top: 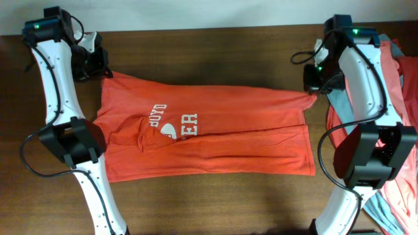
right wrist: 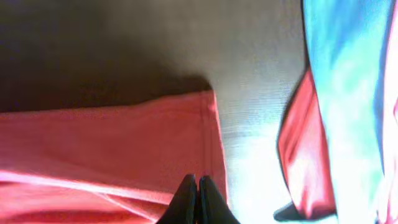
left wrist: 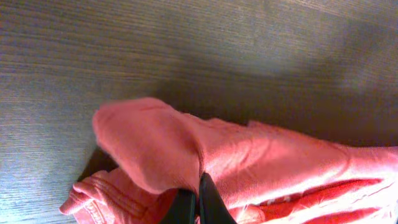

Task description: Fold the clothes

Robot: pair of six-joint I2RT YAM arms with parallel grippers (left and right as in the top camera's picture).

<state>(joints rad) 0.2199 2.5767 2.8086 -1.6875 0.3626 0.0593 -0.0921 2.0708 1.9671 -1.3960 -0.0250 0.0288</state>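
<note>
The robot's right hand has to bring the shirt's hemmed edge back over the shirt's near part next, and then toward the shirt's near corner (top: 309,170).
The orange-red T-shirt (top: 215,140) lies across the table, partly folded, with white lettering (top: 176,121) showing left of the middle. My left gripper (top: 104,70) is at its far left corner. In the left wrist view the jaws (left wrist: 199,188) are shut on a bunched fold of the shirt (left wrist: 273,155). My right gripper (top: 313,94) is at the far right corner. In the right wrist view its jaws (right wrist: 197,183) are shut on the shirt's hemmed edge (right wrist: 112,137). The top edge is stretched between the two grippers.
A pile of other clothes lies at the right table edge: salmon-pink (top: 406,78) and teal-grey (top: 377,210), partly under the right arm. The teal cloth (right wrist: 342,74) and a red fold (right wrist: 305,155) show close to the right gripper. Bare wooden table (top: 215,52) lies behind the shirt.
</note>
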